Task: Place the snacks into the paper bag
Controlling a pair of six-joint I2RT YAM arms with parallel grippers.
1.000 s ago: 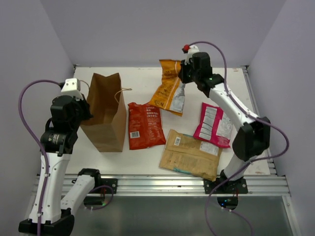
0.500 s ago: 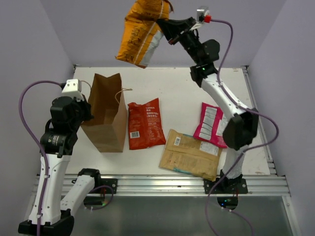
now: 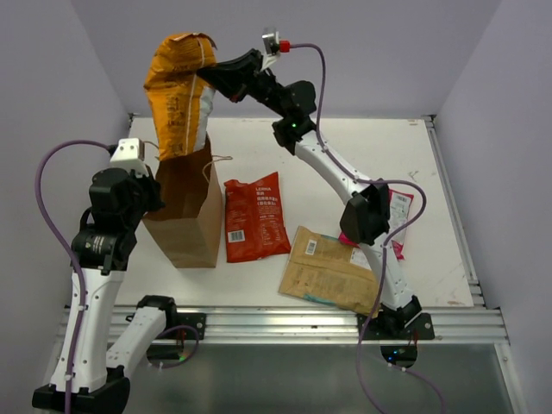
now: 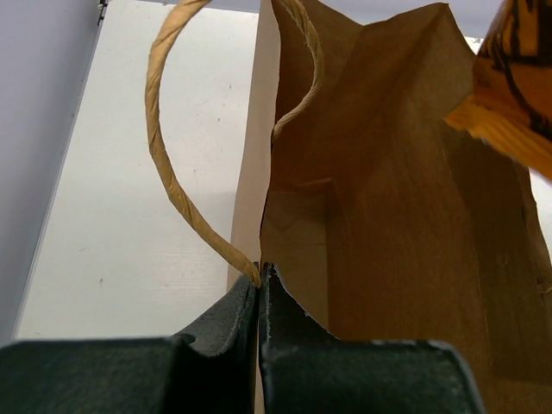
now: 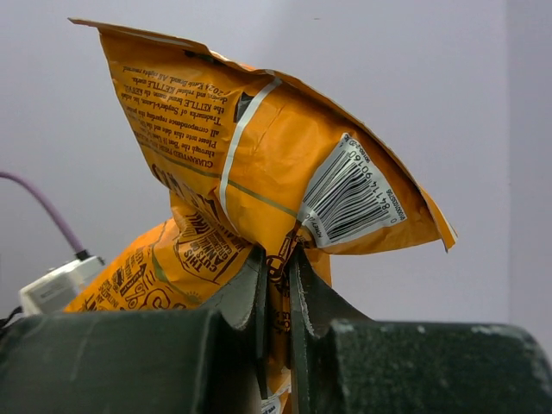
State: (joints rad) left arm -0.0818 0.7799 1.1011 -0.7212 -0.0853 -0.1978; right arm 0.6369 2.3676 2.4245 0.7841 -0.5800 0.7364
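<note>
Next, my right gripper moves back and down toward the bag's opening (image 3: 183, 185), since the orange packet's lower end still hangs by the bag's far rim.
My right gripper (image 3: 210, 71) is shut on the orange packet (image 3: 178, 93) and holds it by its top edge, hanging over the open mouth of the brown paper bag (image 3: 184, 211). The packet fills the right wrist view (image 5: 259, 181), pinched between my fingers. My left gripper (image 3: 148, 194) is shut on the bag's left rim, by a twine handle (image 4: 172, 172), and holds the bag upright. The red packet (image 3: 255, 218), the tan packet (image 3: 334, 271) and the magenta packet (image 3: 390, 226) lie flat on the table.
The white table (image 3: 285, 138) is walled by lilac panels on three sides. A metal rail (image 3: 285, 321) runs along the near edge. The right arm stretches across from right to left above the packets.
My right arm has swung the orange packet from above the table's back middle leftwards, to hang over the bag's mouth. The left gripper and the bag have stayed put.
</note>
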